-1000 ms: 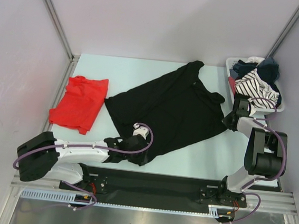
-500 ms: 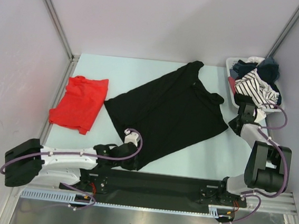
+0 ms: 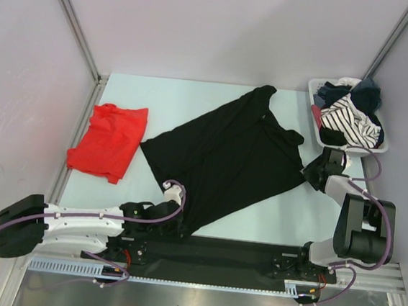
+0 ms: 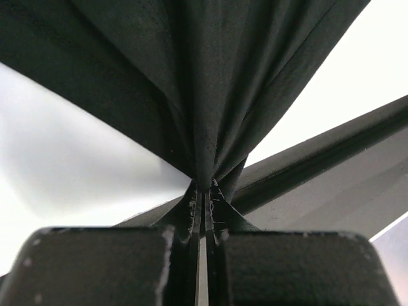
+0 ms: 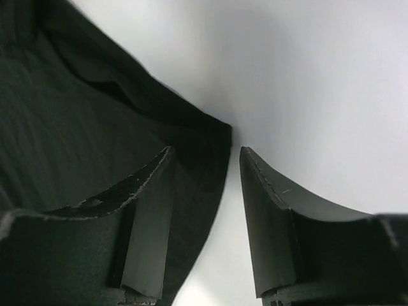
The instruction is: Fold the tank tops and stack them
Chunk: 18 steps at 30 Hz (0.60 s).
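Next, my right gripper stays almost still and closes its fingers first to get the black tank top's corner by the basket (image 5: 215,144), since that corner lies between them.
The black tank top (image 3: 233,152) lies spread flat across the middle of the table. Its near corner is pinched in my left gripper (image 3: 177,221), which is low by the table's front edge. In the left wrist view the jaws (image 4: 204,189) are shut on a bunched fold of the black tank top (image 4: 210,83). My right gripper (image 3: 312,172) stands open at the garment's right corner. In the right wrist view that corner of the black tank top (image 5: 76,108) lies between the parted fingers (image 5: 206,152). The red tank top (image 3: 108,141) lies folded at the left.
A white basket (image 3: 384,148) heaped with striped and dark clothes stands at the back right, just behind my right gripper. Grey walls close in the table on the left, back and right. The black arm rail (image 3: 209,251) runs along the near edge.
My left gripper has shut on the black tank top's near corner and drawn back toward the front edge. My right gripper has opened and shifted left and nearer, onto the garment's right corner.
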Available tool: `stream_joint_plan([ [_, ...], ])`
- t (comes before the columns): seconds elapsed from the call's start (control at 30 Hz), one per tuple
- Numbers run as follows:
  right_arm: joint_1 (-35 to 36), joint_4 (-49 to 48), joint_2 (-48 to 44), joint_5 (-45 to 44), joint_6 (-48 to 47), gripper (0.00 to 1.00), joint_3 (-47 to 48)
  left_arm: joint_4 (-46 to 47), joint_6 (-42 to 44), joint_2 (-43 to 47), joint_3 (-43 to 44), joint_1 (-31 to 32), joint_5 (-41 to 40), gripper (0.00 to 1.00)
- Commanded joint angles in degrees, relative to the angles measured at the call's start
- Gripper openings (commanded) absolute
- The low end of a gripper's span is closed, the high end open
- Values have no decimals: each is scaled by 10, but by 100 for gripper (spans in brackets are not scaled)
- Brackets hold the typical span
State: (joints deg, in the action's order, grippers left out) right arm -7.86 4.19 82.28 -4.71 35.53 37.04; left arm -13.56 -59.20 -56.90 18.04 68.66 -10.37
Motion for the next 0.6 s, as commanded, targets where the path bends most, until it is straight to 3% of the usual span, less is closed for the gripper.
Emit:
stream_joint_plan([
  [0.0, 10, -32, 34, 30, -7, 49, 29, -26, -12, 0, -16, 5, -3, 0],
  [0.1, 19, -29, 65, 20, -5, 43, 47, -26, -13, 0, -16, 5, -7, 0],
  [0.13, 20, -23, 69, 2, -4, 35, 51, -27, -13, 0, -16, 4, -9, 0],
  [0.17, 21, -16, 75, -4, 2, 19, 55, -28, -12, 0, -17, 5, -10, 0],
  [0.23, 16, -11, 74, -9, 7, 18, 55, -28, -8, 3, -20, 2, -9, 0],
  [0.33, 17, 14, 43, -48, 13, 2, 45, -20, 2, 17, -33, -21, 7, 0],
  [0.57, 16, 138, -86, -115, 100, 0, -24, -5, 76, 63, -47, -132, 63, 0],
])
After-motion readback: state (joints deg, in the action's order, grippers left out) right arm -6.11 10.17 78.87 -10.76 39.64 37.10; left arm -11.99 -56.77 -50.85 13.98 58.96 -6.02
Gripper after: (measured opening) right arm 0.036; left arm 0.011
